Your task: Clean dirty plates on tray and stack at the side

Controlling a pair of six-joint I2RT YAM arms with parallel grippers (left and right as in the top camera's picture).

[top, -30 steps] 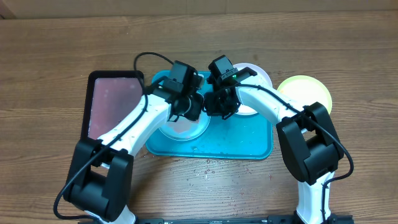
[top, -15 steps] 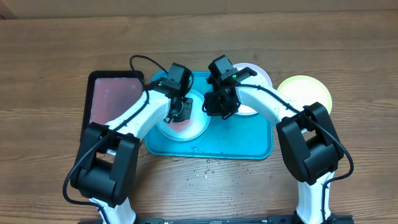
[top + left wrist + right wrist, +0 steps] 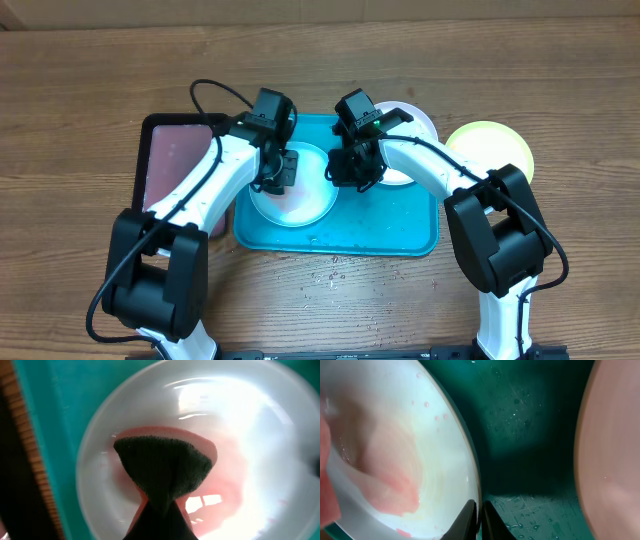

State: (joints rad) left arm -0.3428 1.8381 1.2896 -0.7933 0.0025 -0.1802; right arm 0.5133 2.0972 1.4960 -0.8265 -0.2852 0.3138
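The dark tray (image 3: pixel 179 165) of pinkish water has room for the sponge, so my left gripper will next go up, left in the overhead view and down onto it to release the sponge.
A pale light blue plate (image 3: pixel 300 205) lies on the left half of the turquoise tray (image 3: pixel 390 225). My left gripper (image 3: pixel 279 170) is shut on a sponge (image 3: pixel 162 465) with a dark green pad and a pink body, pressed on the plate's inside (image 3: pixel 260 435), where a pink smear shows. My right gripper (image 3: pixel 350 178) is shut on that plate's right rim (image 3: pixel 470 475), one finger inside and one outside (image 3: pixel 479 512). A white plate (image 3: pixel 410 125) lies at the tray's back right. The yellow-green plate (image 3: pixel 492 150) lies on the table right of the tray.
A black-rimmed pinkish tray (image 3: pixel 178 165) lies just left of the turquoise tray. Water drops and crumbs dot the table (image 3: pixel 335 275) in front of the tray. The white plate's edge (image 3: pixel 615 460) is close on the right of my right gripper.
My left gripper has dragged the sponge leftward across the plate, and less red smear shows in the plate. My right gripper has stayed on the rim.
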